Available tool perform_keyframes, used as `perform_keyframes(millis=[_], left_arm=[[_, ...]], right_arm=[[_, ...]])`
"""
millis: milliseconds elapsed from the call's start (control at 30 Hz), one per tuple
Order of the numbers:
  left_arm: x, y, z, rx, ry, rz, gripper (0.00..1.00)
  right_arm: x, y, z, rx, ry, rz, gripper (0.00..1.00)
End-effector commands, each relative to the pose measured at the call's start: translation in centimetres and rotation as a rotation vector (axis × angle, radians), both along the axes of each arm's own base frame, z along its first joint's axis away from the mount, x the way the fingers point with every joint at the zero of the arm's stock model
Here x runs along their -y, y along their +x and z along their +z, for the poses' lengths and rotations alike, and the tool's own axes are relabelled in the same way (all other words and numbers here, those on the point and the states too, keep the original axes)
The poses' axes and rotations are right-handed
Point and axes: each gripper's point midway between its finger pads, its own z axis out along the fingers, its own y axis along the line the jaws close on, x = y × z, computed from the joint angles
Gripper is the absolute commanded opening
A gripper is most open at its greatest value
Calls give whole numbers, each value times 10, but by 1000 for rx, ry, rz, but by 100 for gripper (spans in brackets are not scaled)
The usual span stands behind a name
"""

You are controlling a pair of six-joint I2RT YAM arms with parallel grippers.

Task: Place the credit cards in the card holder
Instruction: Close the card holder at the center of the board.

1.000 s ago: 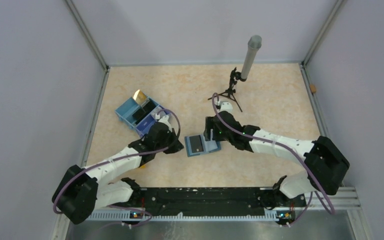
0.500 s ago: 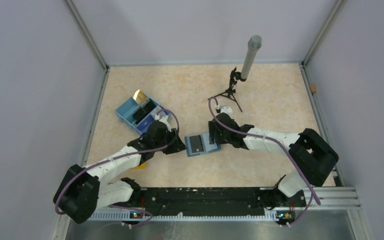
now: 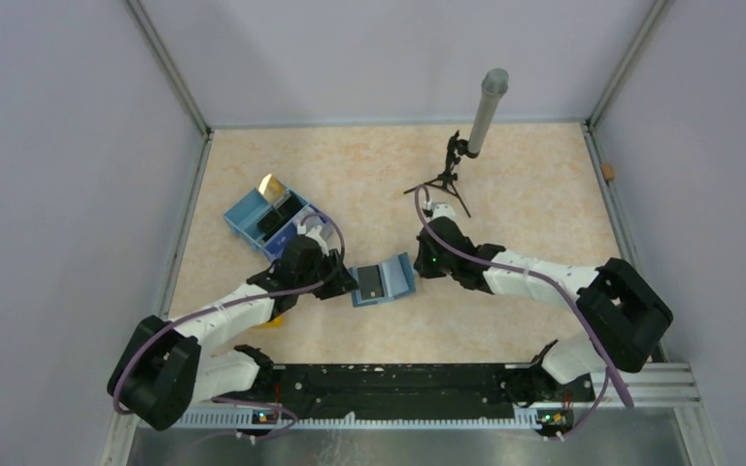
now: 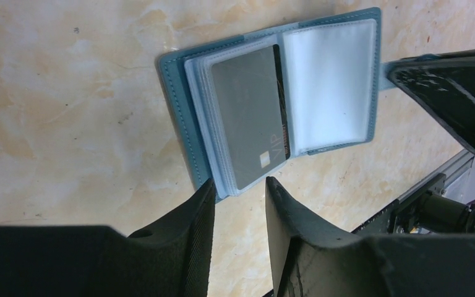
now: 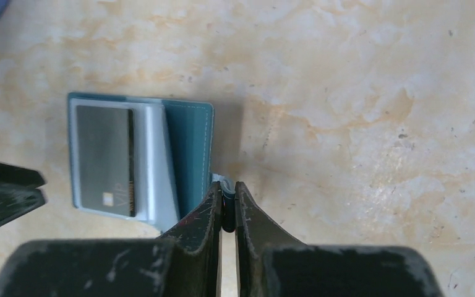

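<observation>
The card holder's tab and its tilted flap swing over the grey credit card next, then my right gripper releases. The card lies uncovered to the gripper's left in the top view.
The teal card holder lies open mid-table, a grey credit card tucked in its left page. My right gripper is shut on the small clasp tab at the holder's right edge, and that teal flap is tilted up. My left gripper stands open just off the near-left corner of the holder, with nothing between its fingers. A gold credit card and a black one sit in the blue tray.
The blue partitioned tray box stands at the left, behind my left arm. A yellow block peeks out beside that arm. A small tripod with a grey cylinder stands at the back right.
My right gripper came down and closed on the clasp, raising the holder's right flap; the holder slid slightly left. My left gripper went from shut to open.
</observation>
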Motion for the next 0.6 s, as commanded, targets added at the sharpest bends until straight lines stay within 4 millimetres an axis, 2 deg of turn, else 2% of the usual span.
perform_keyframes(millis=[0, 167, 333, 467, 567], left_arm=[[0, 7, -5, 15, -25, 4, 36], [-4, 12, -4, 26, -37, 17, 37], [-20, 20, 4, 49, -50, 64, 44], [-34, 23, 10, 73, -44, 107, 51], [-42, 16, 11, 63, -22, 121, 58]], right_arm=[[-20, 5, 39, 74, 130, 49, 1], [-39, 1, 60, 112, 141, 104, 1], [-71, -10, 74, 128, 154, 178, 1], [-101, -21, 63, 92, 177, 232, 1], [-125, -30, 52, 59, 194, 274, 1]])
